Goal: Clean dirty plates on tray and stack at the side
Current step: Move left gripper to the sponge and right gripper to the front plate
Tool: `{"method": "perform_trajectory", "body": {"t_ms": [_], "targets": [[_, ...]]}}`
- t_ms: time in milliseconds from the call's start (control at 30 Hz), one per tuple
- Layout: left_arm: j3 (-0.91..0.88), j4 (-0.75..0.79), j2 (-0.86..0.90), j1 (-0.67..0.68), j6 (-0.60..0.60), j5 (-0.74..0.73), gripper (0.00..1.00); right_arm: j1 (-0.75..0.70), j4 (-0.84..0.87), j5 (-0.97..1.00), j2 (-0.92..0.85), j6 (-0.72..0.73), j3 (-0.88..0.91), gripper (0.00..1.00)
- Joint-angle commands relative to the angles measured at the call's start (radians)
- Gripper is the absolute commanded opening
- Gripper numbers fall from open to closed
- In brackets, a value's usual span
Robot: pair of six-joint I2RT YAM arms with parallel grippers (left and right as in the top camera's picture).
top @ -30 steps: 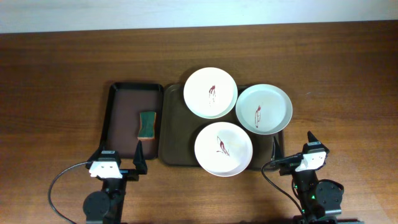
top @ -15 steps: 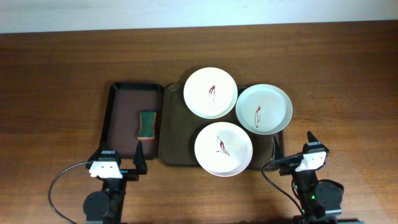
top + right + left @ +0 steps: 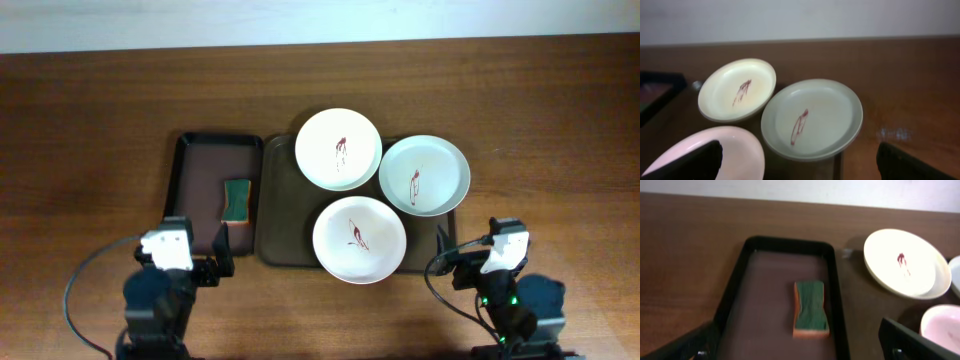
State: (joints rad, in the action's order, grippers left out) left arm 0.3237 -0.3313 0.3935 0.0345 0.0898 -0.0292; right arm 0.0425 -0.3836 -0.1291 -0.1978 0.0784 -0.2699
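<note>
I will next move my left gripper outward and down and tilt its open fingers downward around the sponge's middle [image 3: 236, 201] [image 3: 810, 305], because the sponge lies outward of my gripper and below it.
Three white plates, each with a dark-red smear, sit on the dark-brown tray [image 3: 283, 212]: one at the back [image 3: 338, 148], one at the right [image 3: 424, 174], one at the front [image 3: 359, 239]. My left gripper [image 3: 195, 252] hangs open near the table's front edge, just in front of the small black tray. The right gripper [image 3: 470, 246] is open too, off the tray's front right corner. In the right wrist view the plates [image 3: 812, 117] [image 3: 737, 90] [image 3: 725, 150] lie ahead of the open gripper [image 3: 800, 166], with nothing between its fingers.
A small black-rimmed tray [image 3: 186, 190] left of the big tray holds a green-and-orange sponge [image 3: 236, 198]. In the left wrist view the sponge [image 3: 810, 309] lies ahead of the open gripper [image 3: 797, 351]. Bare wooden table lies all around.
Both arms have stirred from rest: the wrist mounts look larger and slightly shifted, as if lifted. Both grippers stay open. Plates and sponge have not moved.
</note>
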Motion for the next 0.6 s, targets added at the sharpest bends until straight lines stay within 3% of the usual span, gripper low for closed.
{"method": "perform_trajectory", "body": {"t_ms": [0, 300, 433, 567], "targets": [[0.187, -0.090, 0.192, -0.001, -0.016, -0.001, 0.99, 0.009, -0.090, -0.010, -0.174, 0.008, -0.175, 0.99], [0.549, -0.370, 0.620, 0.000, -0.016, -0.001, 0.99, 0.010, -0.405, -0.034, -0.641, 0.008, -0.568, 0.99], [0.587, -0.453, 0.695, 0.000, -0.016, 0.000, 1.00, 0.010, -0.491, -0.053, -0.777, 0.008, -0.655, 0.99], [0.587, -0.439, 0.706, 0.000, -0.016, -0.025, 0.99, 0.010, -0.483, -0.151, -0.869, 0.008, -0.655, 0.99]]}}
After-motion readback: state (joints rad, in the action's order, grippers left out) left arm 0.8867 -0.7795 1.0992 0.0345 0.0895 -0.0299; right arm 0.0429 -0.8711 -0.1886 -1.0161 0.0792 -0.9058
